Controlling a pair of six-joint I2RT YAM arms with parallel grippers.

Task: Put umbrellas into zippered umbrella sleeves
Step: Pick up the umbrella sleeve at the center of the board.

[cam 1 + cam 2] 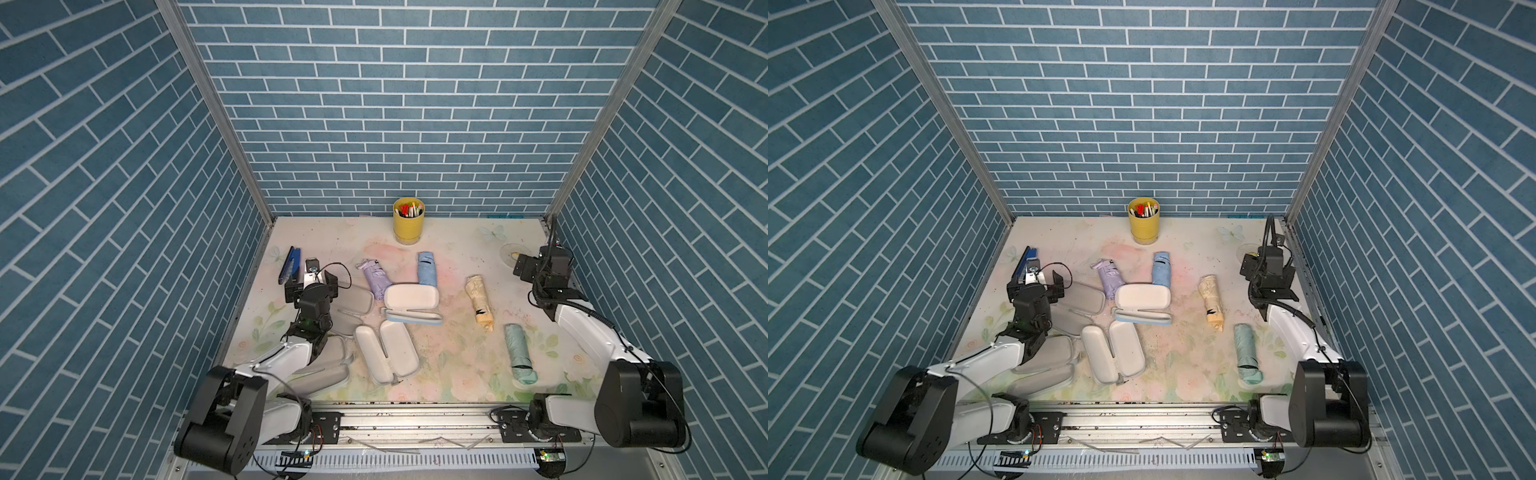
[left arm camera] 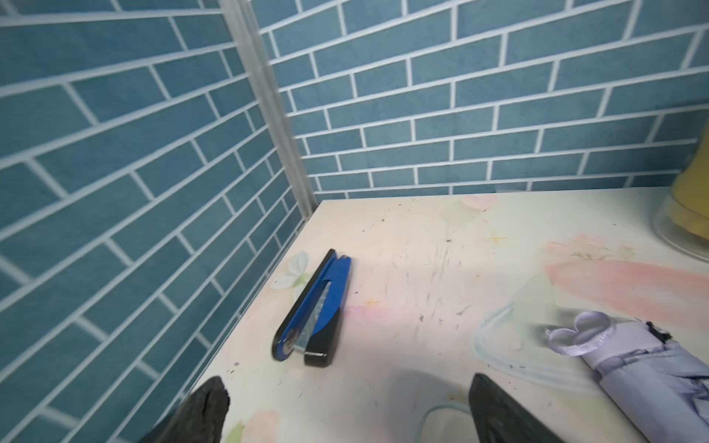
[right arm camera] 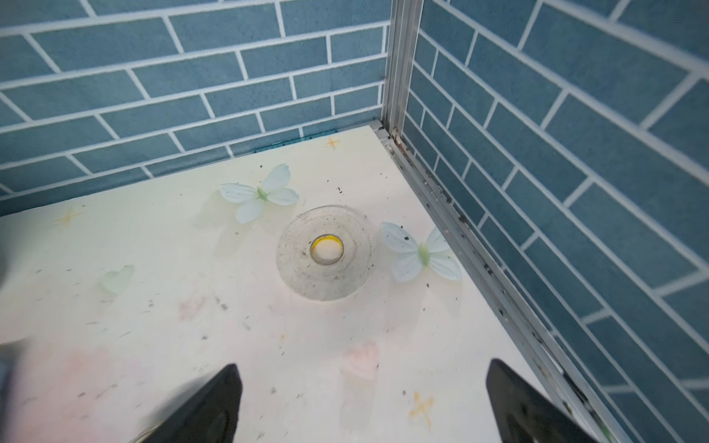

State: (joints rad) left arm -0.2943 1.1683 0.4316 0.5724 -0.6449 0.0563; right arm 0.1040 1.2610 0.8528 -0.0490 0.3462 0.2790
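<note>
My right gripper is to move back over the cream-beige umbrella next, down onto the middle sleeve's long rim (image 1: 413, 344) facing that umbrella, because the bare tabletop beside the sleeve leaves room.
Four folded umbrellas lie on the floral table: lilac (image 1: 374, 280) (image 2: 652, 376), light blue (image 1: 427, 269), cream-beige (image 1: 480, 301) and mint green (image 1: 519, 353). Four hard cases lie open with grey-white insides up: a light-blue one (image 1: 411, 307), a middle one (image 1: 386, 353), one beside my left gripper (image 1: 353, 305), and one partly under my left arm (image 1: 328, 365). My left gripper (image 1: 311, 282) (image 2: 349, 406) is open and empty, between the stapler and the lilac umbrella. My right gripper (image 1: 525, 268) (image 3: 362, 399) is open and empty near the far right corner, apart from every umbrella.
A dark blue stapler (image 1: 289, 266) (image 2: 314, 310) lies by the left wall. A yellow pen cup (image 1: 408, 220) stands at the back wall. A clear tape roll (image 3: 325, 252) lies ahead of my right gripper. Brick-pattern walls close three sides.
</note>
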